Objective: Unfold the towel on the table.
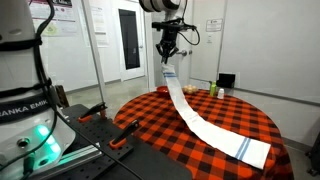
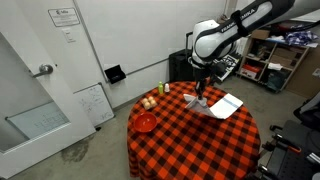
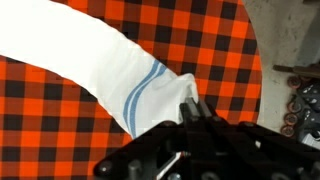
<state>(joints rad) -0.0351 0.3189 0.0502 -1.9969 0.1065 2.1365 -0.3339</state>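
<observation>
The gripper needs to carry this raised end of the towel away from the towel's flat far end, over bare checked cloth, and let go, since the far end lies flat while this end hangs raised.
A white towel [image 1: 205,124] with blue stripes hangs from my gripper [image 1: 168,57] and stretches down across the round table with its red and black checked cloth [image 1: 170,145]; its far end lies near the table's edge. In the other exterior view the gripper [image 2: 201,92] holds the towel [image 2: 222,104] up above the table [image 2: 190,140]. In the wrist view the towel [image 3: 95,65] runs away from the shut fingers [image 3: 195,108], which pinch one end of it.
A red bowl [image 2: 146,122] and some small items [image 2: 150,101] sit on the table's far side. A black box [image 1: 226,81] is fixed to the wall behind, and bottles [image 1: 212,90] stand at the back edge. My own base [image 1: 25,120] stands close by. A door and wall lie behind.
</observation>
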